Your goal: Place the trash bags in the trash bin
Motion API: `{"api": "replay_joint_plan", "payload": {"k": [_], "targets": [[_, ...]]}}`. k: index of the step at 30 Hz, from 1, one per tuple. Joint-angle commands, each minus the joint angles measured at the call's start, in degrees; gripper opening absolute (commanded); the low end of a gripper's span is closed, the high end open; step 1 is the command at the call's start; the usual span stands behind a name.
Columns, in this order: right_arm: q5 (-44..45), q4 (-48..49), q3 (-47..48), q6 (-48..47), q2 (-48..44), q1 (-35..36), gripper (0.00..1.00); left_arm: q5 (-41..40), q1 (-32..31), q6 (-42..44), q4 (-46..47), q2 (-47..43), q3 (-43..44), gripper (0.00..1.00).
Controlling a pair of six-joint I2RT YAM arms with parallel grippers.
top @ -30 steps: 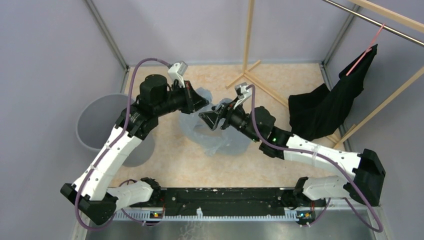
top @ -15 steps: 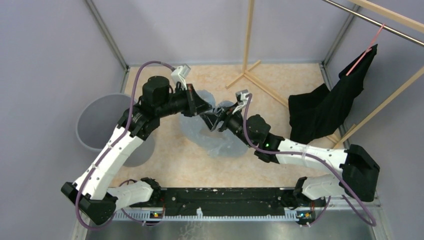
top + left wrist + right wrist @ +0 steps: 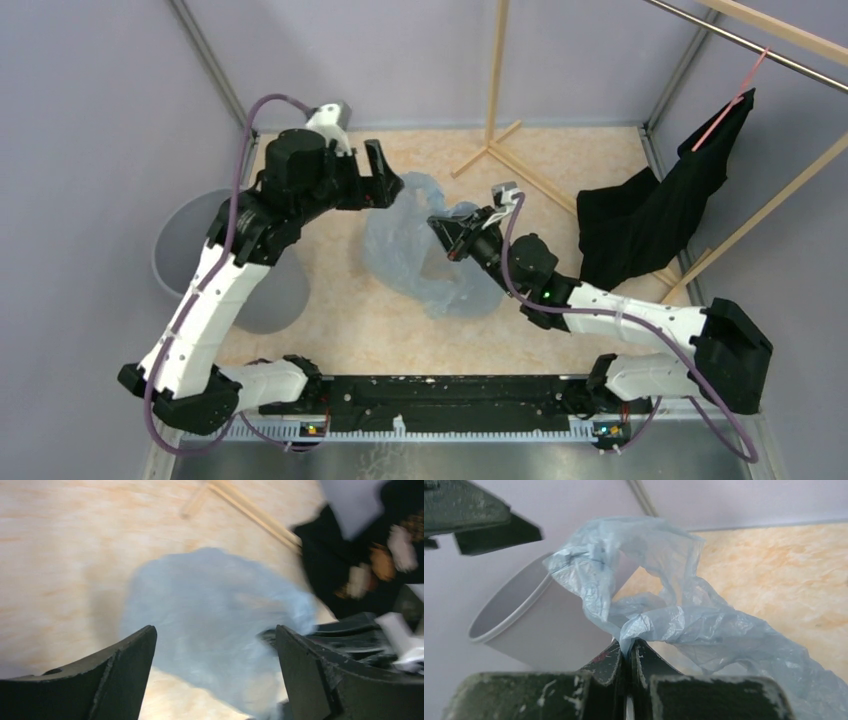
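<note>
My right gripper holds the trash bag (image 3: 415,255), and my left gripper is still to the right of the trash bin's bag-side rim in the top view, so it will swing to the left there and go down onto that rim.
The light-blue trash bag (image 3: 415,255) hangs crumpled from my right gripper above the marbled floor in the middle of the top view. My right gripper (image 3: 443,226) is shut on a bunched fold at the bag's upper right edge; the right wrist view shows film (image 3: 684,615) pinched between the closed jaws of the gripper (image 3: 628,647). My left gripper (image 3: 385,182) hangs open just left of the bag's top, with nothing between its fingers. From the left wrist, the bag (image 3: 210,610) lies blurred below the open gripper (image 3: 215,630). The grey trash bin (image 3: 172,248) stands at the far left, partly hidden by the left arm; its rim (image 3: 504,612) shows beyond the bag.
A black cloth garment (image 3: 650,215) hangs from a wooden rack at the right, with its lower part resting on the floor. A wooden stand (image 3: 495,110) rises at the back centre. Purple walls close in the back and left sides.
My left gripper let go of the bag, opened and drew back to the upper left. My right gripper closed on the bag's fold and shifted slightly right.
</note>
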Motion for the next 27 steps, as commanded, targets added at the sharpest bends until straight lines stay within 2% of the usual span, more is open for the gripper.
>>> {"api": "replay_joint_plan", "payload": {"k": [1,7,9,12,15,18,22,27], "targets": [[1.45,0.98,-1.79,0.68,-4.75,-3.31,0.0,-29.0,0.12,5.42,-11.73,-4.02,2.76,0.98],[1.47,-2.23,-3.19,-0.79,-9.18,-5.96,0.0,-47.09,1.33,6.47,-17.76,-4.7,-2.59,0.99],[2.7,-4.18,-3.47,-2.57,-11.19,-6.05,0.0,-51.09,2.34,6.56,-15.61,-5.84,-7.17,0.98],[5.26,-5.12,-4.64,-4.34,-14.49,-6.05,0.0,-51.95,5.13,10.46,-7.21,-9.12,-17.36,0.98],[6.53,-5.17,-5.85,-5.39,-17.63,-6.14,0.0,-47.26,11.17,11.39,-2.94,-9.79,-22.01,0.98],[7.49,-5.5,-6.64,-6.3,-19.55,-6.18,0.0,-42.81,12.55,10.63,0.83,-11.45,-24.46,0.85],[8.33,-6.25,-7.02,-6.97,-21.12,-6.38,0.0,-37.85,12.65,9.27,3.54,-12.56,-25.05,0.55],[8.84,-7.59,-7.14,-7.75,-22.96,-6.45,0.0,-35.83,12.61,9.55,3.09,-11.23,-24.29,0.27]]}}
